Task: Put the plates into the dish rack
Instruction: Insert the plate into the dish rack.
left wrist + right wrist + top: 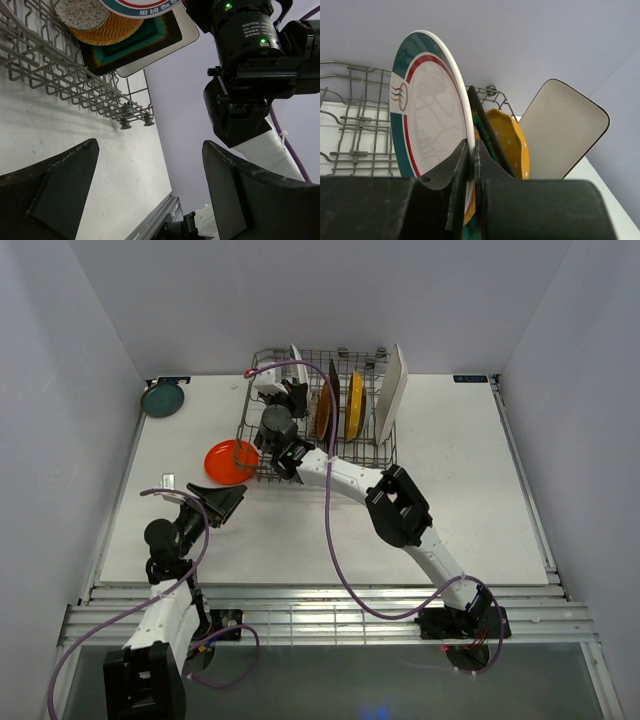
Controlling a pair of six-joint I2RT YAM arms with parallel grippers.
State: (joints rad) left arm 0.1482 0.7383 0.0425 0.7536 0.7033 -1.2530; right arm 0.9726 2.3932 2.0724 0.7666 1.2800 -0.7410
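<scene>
I should next lower the white plate with my right gripper into the free space beside the speckled grey plate, because the white plate still hangs above the wires.
The grey wire dish rack [262, 468] stands at the back of the table. In it, on edge, are a white rectangular plate [392, 390], a yellow scalloped plate [355, 405], a dark square plate [333, 380] and a wood-tone plate [322, 415]. My right gripper [471, 150] is shut on the rim of a white plate with a teal rim [427, 110], held upright over the rack's left part. An orange plate [228, 461] lies flat on the table, left of the rack. A teal plate [163, 398] lies at the far left corner. My left gripper [225, 502] hangs open and empty below the orange plate.
The right arm [250, 65] reaches across the table's middle to the rack, close beside my left gripper. From below, the left wrist view shows a speckled grey plate [82, 12] next to the wood-tone plate. Walls close in on three sides.
</scene>
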